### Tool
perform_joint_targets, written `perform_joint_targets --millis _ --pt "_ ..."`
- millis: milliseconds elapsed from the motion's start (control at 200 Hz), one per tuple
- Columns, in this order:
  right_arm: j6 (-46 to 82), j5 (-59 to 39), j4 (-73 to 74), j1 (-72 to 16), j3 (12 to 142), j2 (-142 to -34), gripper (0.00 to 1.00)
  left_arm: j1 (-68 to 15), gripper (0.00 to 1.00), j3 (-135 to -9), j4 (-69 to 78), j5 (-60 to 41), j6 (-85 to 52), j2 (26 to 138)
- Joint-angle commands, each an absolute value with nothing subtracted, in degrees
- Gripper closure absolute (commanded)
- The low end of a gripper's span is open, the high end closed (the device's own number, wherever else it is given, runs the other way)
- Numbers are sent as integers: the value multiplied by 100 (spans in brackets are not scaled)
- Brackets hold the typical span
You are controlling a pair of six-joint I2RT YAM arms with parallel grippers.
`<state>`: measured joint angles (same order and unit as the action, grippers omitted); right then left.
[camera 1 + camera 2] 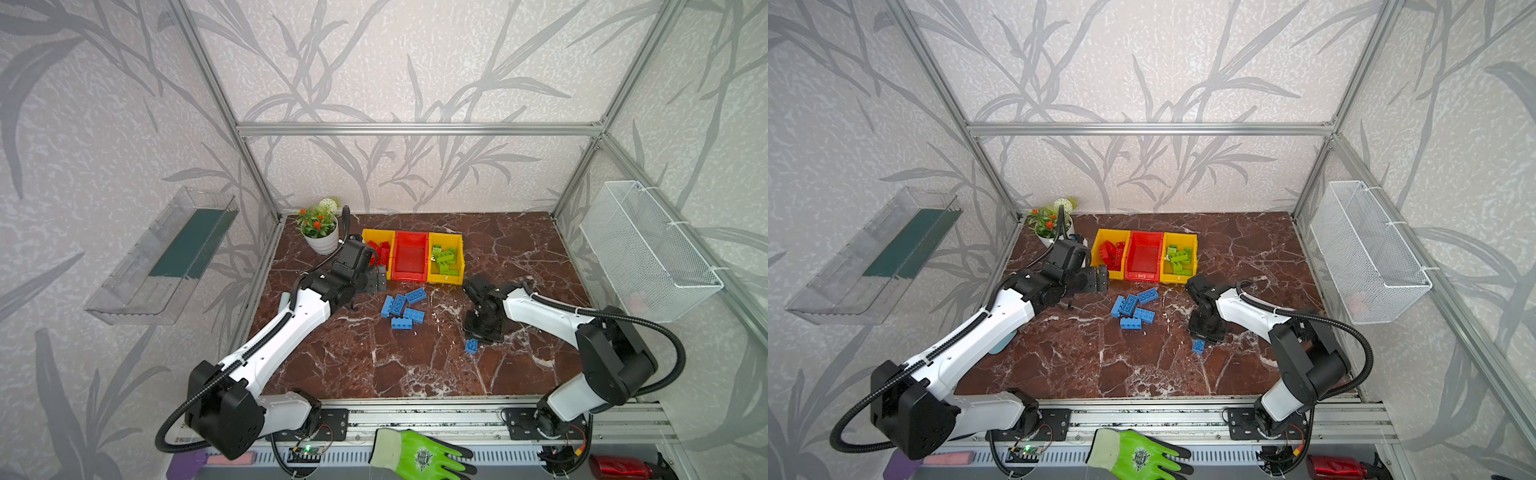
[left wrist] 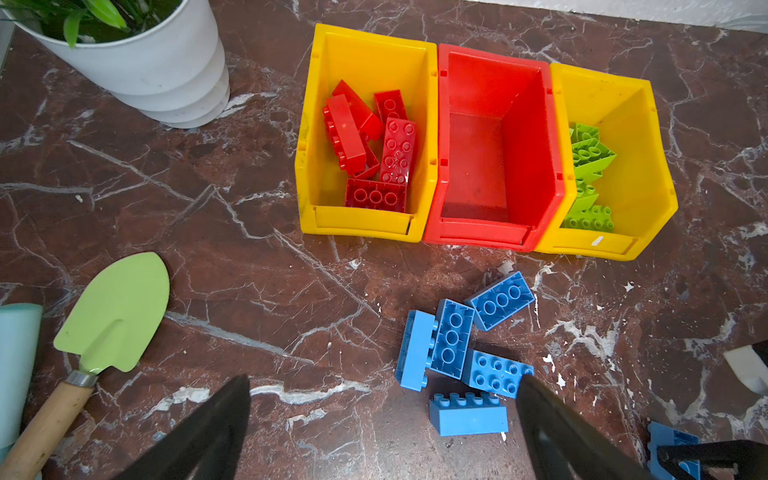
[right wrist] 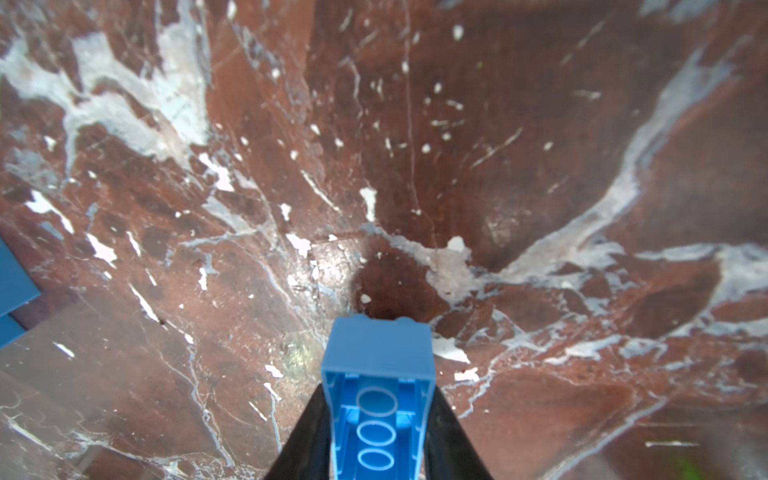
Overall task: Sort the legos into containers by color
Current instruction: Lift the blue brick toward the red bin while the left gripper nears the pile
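The only empty bin is outward, so my right gripper should next move the blue lego up and outward over the bottom of the red middle bin (image 1: pixel 411 257) and release it.
Three joined containers stand at the back of the table. The left yellow bin (image 1: pixel 376 237) (image 2: pixel 316 124) holds several red legos (image 2: pixel 374 145). The red middle bin (image 1: pixel 411 257) (image 2: pixel 478 166) is empty. The right yellow bin (image 1: pixel 449 241) (image 2: pixel 640 166) holds several green legos (image 2: pixel 588 174). Several blue legos (image 1: pixel 403 309) (image 1: pixel 1133 309) (image 2: pixel 465 357) lie loose in front of the bins. My left gripper (image 1: pixel 380 279) (image 2: pixel 384 386) hangs open left of that pile, empty. My right gripper (image 1: pixel 478 332) (image 3: pixel 376 399) is shut on one blue lego (image 1: pixel 471 345) (image 3: pixel 376 353), hollow underside towards the wrist camera, low over the table.
A white pot with a plant (image 1: pixel 322 241) stands left of the bins. A green trowel (image 2: pixel 112 316) lies under the left arm. A wire basket (image 1: pixel 648 249) hangs on the right wall and a clear tray (image 1: pixel 166 257) on the left. A green glove (image 1: pixel 419 455) lies on the front rail.
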<state>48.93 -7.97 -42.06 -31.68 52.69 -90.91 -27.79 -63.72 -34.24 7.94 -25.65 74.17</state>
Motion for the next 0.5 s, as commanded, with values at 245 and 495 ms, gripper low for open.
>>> perform_joint_targets --millis 245,495 --pt "4261 -823 -4598 -3197 5749 -9482 74 -2802 1 -6595 -3406 957 -2744 7680" --pt "4001 -975 -4576 -3191 6156 -9661 79 -2794 1 -7180 -3512 941 -2616 8276"
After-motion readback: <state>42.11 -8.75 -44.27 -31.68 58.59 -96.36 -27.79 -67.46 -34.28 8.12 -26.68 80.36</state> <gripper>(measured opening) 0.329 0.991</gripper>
